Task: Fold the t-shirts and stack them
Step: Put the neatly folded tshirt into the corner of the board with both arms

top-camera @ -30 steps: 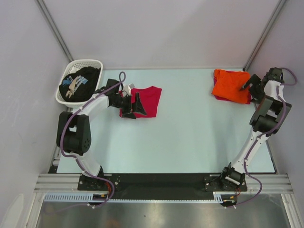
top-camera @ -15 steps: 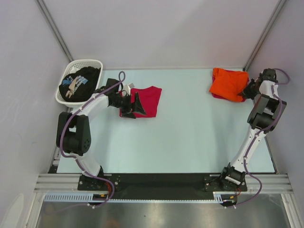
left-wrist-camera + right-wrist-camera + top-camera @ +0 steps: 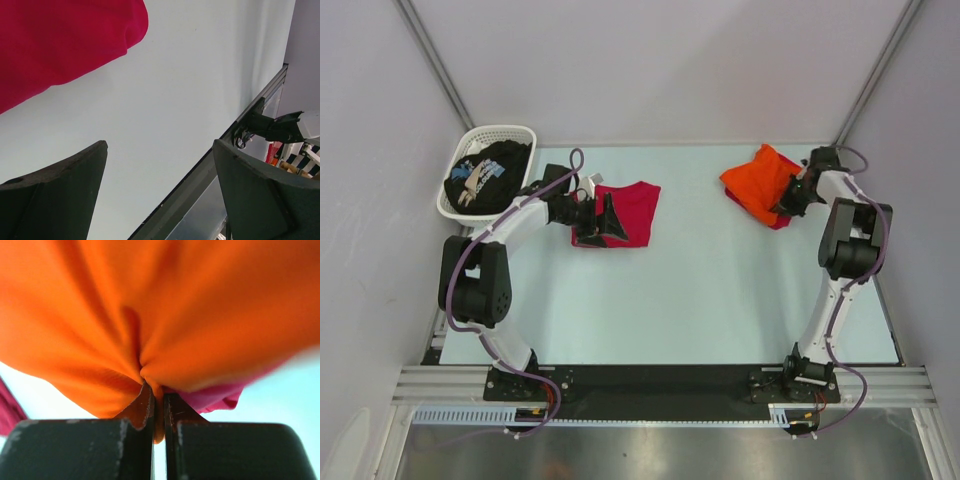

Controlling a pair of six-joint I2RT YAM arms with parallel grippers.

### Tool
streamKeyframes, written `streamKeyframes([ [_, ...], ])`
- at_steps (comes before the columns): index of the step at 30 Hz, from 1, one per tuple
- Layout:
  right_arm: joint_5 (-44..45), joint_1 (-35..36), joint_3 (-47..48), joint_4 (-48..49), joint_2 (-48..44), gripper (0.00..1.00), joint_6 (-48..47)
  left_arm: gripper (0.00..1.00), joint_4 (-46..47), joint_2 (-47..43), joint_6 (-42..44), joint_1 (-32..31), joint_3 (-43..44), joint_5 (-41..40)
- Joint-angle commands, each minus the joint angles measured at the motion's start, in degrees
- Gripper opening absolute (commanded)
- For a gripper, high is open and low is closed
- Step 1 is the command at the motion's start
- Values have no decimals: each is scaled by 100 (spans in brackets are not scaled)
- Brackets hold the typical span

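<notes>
The right gripper drags the orange t-shirt (image 3: pixel 755 182) back next and releases it on the bare tabletop, since clear space lies between the gripper and my base.
The orange t-shirt (image 3: pixel 755 182) lies bunched at the back right of the table. My right gripper (image 3: pixel 790 198) is shut on its near right edge. In the right wrist view a pinch of orange t-shirt (image 3: pixel 175 305) sits between the shut fingers of the right gripper (image 3: pixel 159 400). Crimson-pink cloth (image 3: pixel 220 395) shows just under it. The folded crimson-red t-shirt (image 3: pixel 634 208) lies at the back left. My left gripper (image 3: pixel 609 221) stands open at its near left edge, holding nothing. The left wrist view shows the left gripper (image 3: pixel 160 145) over bare table, with the red t-shirt (image 3: pixel 60 40) beyond it. The black printed t-shirt (image 3: pixel 490 175) is in the basket.
The white lattice basket (image 3: pixel 502 131) stands at the back left corner, close to my left arm. Grey walls and metal posts close in the back and sides. The table's black front rail (image 3: pixel 200 175) runs past the left fingers.
My right gripper shut on the orange t-shirt's right edge and pulled it left, away from the wall, bunching it. The left arm stayed put.
</notes>
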Motion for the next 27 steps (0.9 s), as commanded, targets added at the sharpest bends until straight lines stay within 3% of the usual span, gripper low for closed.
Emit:
streamKeyframes([
  [1, -446, 725, -510, -826, -372, 0, -55, 92, 182, -96, -29, 14, 129, 193],
  [8, -332, 1279, -1247, -1511, -723, 0, -37, 92, 200, -78, -3, 14, 261, 272],
  [20, 150, 1455, -2575, -2873, -1927, 0, -64, 93, 314, -25, -3, 14, 278, 412],
  [27, 941, 1420, -2928, -3024, -2552, 0, -71, 93, 349, 27, -20, 14, 322, 456],
])
